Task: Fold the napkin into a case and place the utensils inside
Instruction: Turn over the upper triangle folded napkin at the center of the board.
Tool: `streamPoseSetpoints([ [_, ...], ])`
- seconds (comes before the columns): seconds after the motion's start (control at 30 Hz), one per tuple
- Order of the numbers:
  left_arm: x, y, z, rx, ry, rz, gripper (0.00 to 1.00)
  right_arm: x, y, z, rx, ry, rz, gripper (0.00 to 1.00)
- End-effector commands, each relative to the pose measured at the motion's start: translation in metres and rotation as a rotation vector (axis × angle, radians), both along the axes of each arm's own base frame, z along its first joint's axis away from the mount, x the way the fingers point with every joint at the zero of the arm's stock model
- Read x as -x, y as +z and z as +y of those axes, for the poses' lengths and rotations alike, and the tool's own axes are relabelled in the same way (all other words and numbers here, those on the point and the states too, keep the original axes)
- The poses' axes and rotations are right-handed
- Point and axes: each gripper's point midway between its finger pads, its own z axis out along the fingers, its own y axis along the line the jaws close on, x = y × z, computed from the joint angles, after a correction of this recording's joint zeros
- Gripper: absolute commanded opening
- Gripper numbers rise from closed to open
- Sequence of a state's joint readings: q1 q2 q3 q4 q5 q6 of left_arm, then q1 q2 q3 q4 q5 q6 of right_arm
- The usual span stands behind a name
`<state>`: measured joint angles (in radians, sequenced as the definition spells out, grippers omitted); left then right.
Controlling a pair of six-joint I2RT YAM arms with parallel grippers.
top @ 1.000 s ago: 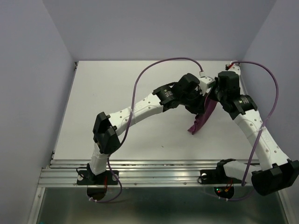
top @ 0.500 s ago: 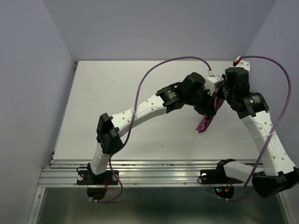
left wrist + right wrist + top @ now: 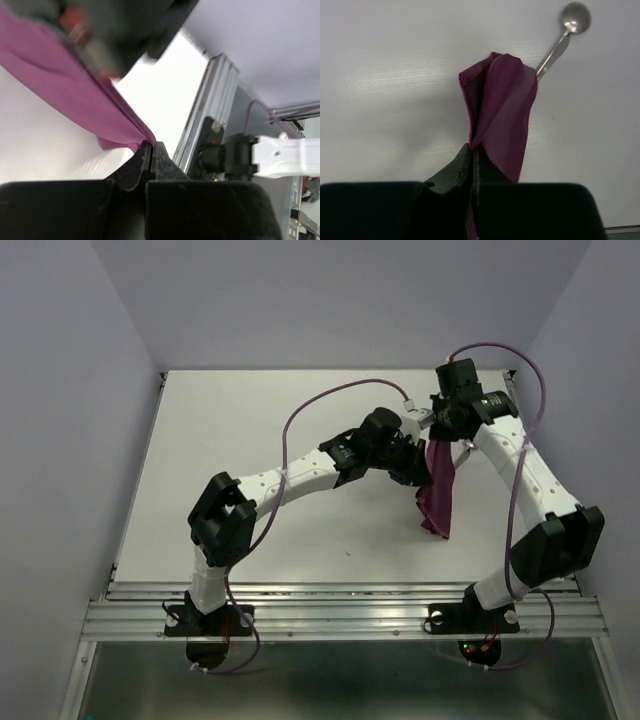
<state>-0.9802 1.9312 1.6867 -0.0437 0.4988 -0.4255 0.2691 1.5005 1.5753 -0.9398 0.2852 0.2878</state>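
Observation:
My right gripper carries the napkin's hanging fold down and to the left in the top view next and releases it, as clear tabletop lies there.
The plum-purple napkin (image 3: 437, 495) hangs bunched above the table's right middle, held up by both grippers at its top. My left gripper (image 3: 424, 454) is shut on one edge; its fingertips (image 3: 151, 146) pinch the napkin (image 3: 75, 92). My right gripper (image 3: 441, 438) is shut on a neighbouring fold, and the napkin (image 3: 502, 110) rises from its closed tips (image 3: 475, 148). Below it on the table lie the utensils: a spoon (image 3: 574, 18) with a second thin handle (image 3: 559, 50) alongside, their lower ends hidden behind the cloth. The top view shows part of the utensils, between the napkin and the right arm.
The white table (image 3: 250, 440) is walled by grey panels on three sides. A metal rail (image 3: 340, 605) runs along the near edge with both arm bases on it. Purple cables (image 3: 330, 400) loop over the arms. The right arm's base (image 3: 235, 155) shows in the left wrist view.
Both grippers have lowered the napkin a little. The right arm has folded in from the right side. The cloth now hangs longer and straighter below them.

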Motion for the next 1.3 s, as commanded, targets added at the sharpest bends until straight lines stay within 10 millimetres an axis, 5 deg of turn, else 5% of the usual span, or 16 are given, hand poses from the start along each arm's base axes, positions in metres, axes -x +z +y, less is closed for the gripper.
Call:
streamPoseSetpoints([
  [0.0, 0.049, 0.022, 0.021, 0.117, -0.190, 0.097, 0.00, -0.064, 0.013, 0.023, -0.075, 0.045, -0.166, 0.01],
  [0.17, 0.029, -0.021, 0.057, 0.067, -0.109, 0.128, 0.00, -0.084, -0.011, 0.071, -0.106, 0.142, -0.143, 0.01],
  [0.33, 0.022, -0.036, 0.085, 0.049, -0.052, 0.135, 0.00, -0.098, -0.028, 0.104, -0.128, 0.197, -0.118, 0.01],
  [0.53, 0.028, -0.074, 0.112, 0.007, -0.005, 0.186, 0.00, -0.106, -0.041, 0.141, -0.160, 0.256, -0.096, 0.01],
  [0.87, 0.027, -0.109, 0.135, -0.028, 0.082, 0.228, 0.00, -0.102, -0.068, 0.181, -0.191, 0.319, -0.044, 0.01],
  [1.27, 0.014, -0.138, 0.174, -0.051, 0.234, 0.267, 0.00, -0.095, -0.110, 0.206, -0.201, 0.345, 0.032, 0.01],
])
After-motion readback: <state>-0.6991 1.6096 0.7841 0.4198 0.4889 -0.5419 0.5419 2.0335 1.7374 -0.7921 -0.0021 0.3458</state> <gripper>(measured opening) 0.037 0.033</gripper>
